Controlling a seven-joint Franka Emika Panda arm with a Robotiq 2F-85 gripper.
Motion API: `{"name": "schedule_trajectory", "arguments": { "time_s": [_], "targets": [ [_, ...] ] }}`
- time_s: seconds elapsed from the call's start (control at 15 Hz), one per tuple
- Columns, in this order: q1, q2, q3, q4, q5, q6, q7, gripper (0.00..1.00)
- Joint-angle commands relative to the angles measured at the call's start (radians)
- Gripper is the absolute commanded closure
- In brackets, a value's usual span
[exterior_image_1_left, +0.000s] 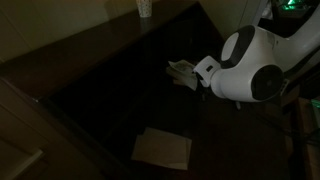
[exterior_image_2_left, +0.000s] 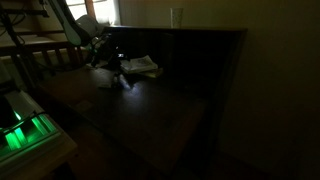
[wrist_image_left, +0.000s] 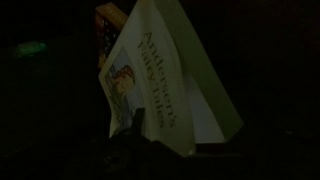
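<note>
My gripper eases a little outward onto the white book's lower corner (exterior_image_1_left: 191, 80) (wrist_image_left: 184, 146) next and closes there, since that corner already stands right at the gripper's fingers.
The scene is very dark. A white book titled "Andersen's Fairy Tales" (wrist_image_left: 160, 80) fills the wrist view, its lower corner right at my gripper (wrist_image_left: 165, 162). The jaws are only dark shapes at the bottom of that view, so I cannot tell whether they grip the book. In both exterior views the book (exterior_image_1_left: 182, 71) (exterior_image_2_left: 141, 66) lies on the dark wooden table (exterior_image_1_left: 110, 70) (exterior_image_2_left: 180, 110), at the tip of my gripper (exterior_image_1_left: 193, 78) (exterior_image_2_left: 117, 68). The white arm (exterior_image_1_left: 248, 65) reaches in from the side.
A flat pale paper or thin book (exterior_image_1_left: 162, 148) lies near the table's front. A cup (exterior_image_1_left: 144, 8) (exterior_image_2_left: 177, 17) stands at the far edge by the wall. A green-lit device (exterior_image_2_left: 25, 135) sits beside the table. Wooden chairs (exterior_image_2_left: 40, 50) stand behind the arm.
</note>
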Motion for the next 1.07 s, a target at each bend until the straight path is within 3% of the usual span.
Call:
{"name": "schedule_trajectory", "arguments": {
  "time_s": [0.0, 1.0],
  "targets": [
    [0.012, 0.040, 0.005, 0.028, 0.064, -0.072, -0.075, 0.00],
    [0.028, 0.139, 0.024, 0.074, 0.040, -0.244, -0.038, 0.00]
  ]
}}
